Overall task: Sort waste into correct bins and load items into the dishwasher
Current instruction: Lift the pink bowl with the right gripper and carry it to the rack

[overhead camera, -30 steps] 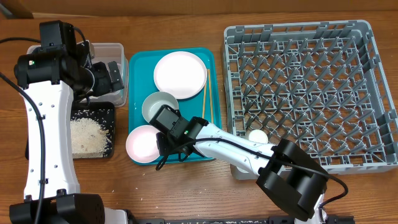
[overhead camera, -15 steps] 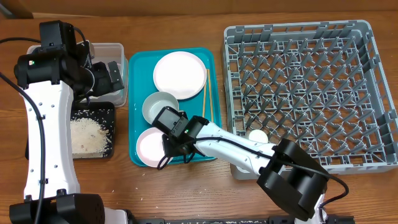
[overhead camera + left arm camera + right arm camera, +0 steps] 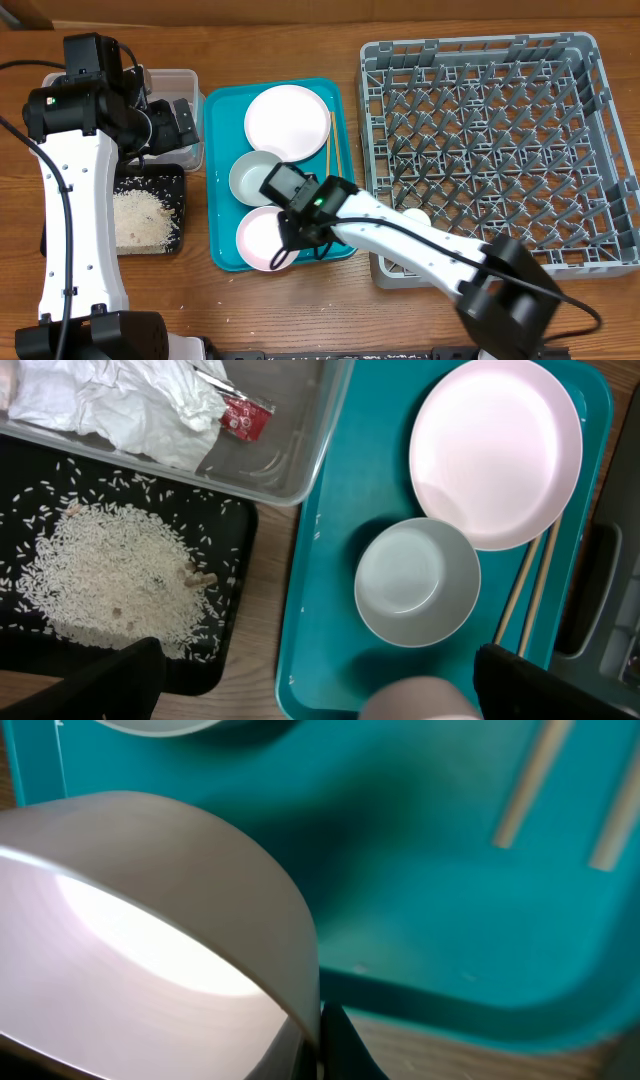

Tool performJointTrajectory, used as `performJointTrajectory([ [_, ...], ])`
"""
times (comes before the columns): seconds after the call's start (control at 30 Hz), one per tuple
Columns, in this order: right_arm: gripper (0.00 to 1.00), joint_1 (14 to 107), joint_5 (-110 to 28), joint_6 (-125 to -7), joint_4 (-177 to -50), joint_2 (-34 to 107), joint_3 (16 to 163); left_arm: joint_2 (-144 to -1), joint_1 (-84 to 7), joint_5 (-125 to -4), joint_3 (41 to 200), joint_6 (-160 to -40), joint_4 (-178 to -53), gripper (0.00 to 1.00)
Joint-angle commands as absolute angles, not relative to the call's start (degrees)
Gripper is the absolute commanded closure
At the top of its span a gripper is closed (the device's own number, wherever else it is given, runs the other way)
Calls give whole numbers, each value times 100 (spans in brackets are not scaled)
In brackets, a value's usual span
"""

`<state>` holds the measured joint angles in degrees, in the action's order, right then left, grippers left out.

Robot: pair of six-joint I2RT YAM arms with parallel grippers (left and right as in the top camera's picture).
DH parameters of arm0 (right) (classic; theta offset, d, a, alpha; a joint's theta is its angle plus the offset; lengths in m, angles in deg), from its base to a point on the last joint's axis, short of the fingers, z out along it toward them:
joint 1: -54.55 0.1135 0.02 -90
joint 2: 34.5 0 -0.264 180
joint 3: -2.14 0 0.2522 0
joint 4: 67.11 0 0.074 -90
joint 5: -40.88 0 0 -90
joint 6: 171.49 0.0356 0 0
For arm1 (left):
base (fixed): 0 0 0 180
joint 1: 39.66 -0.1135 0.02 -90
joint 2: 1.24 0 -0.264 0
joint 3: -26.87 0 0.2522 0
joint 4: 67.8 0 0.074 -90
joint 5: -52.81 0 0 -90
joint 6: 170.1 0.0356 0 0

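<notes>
The robot's right hand will next rise outward past the chopsticks, lower the pink bowl [image 3: 263, 240] into the dish rack's far tray-side corner [image 3: 400, 84] and let go of it, since that corner is empty.
My right gripper [image 3: 290, 243] is shut on the rim of the small pink bowl [image 3: 263, 240] and holds it over the front of the teal tray [image 3: 222, 130]; the bowl fills the left half of the right wrist view [image 3: 140, 930]. The grey-green bowl [image 3: 254, 174], the large plate [image 3: 288, 121] and the chopsticks [image 3: 330, 150] lie on the tray. The white cup [image 3: 413, 217] stands in the grey dish rack [image 3: 490, 140]. My left gripper [image 3: 178, 122] is open and empty above the clear tub [image 3: 190, 85], which holds napkins [image 3: 110, 400] and the red wrapper [image 3: 245, 418]. Rice [image 3: 110, 580] lies in the black tray [image 3: 170, 180].
The teal tray lies between the bins and the dish rack. Bare wooden table [image 3: 300, 310] runs along the front edge. My right arm [image 3: 400, 235] stretches across the tray's front right corner.
My right gripper has carried the pink bowl to the right and a little forward, lifting it off the tray. The left arm has not moved.
</notes>
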<state>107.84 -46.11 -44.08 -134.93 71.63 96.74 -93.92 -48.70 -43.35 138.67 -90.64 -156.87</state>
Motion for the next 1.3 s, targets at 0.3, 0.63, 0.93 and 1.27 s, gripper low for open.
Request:
performJointTrajectory([
  [0.3, 96, 9707, -9016, -4701, -14116, 5756, 10116, -9337, -4865, -4293, 13979, -9060, -15694, 0],
  [0.63, 96, 8629, -10891, -6427, -11865, 6553, 10109, -9337, -4865, -4293, 13979, -9060, -15694, 0],
  [0.93, 96, 8124, -11444, -7623, -10040, 7491, 10109, -9337, -4865, -4293, 13979, -9060, -15694, 0],
  [1.27, 96, 8323, -11026, -7570, -10092, 7858, 10109, -9337, -4865, -4293, 13979, -9060, -15694, 0],
])
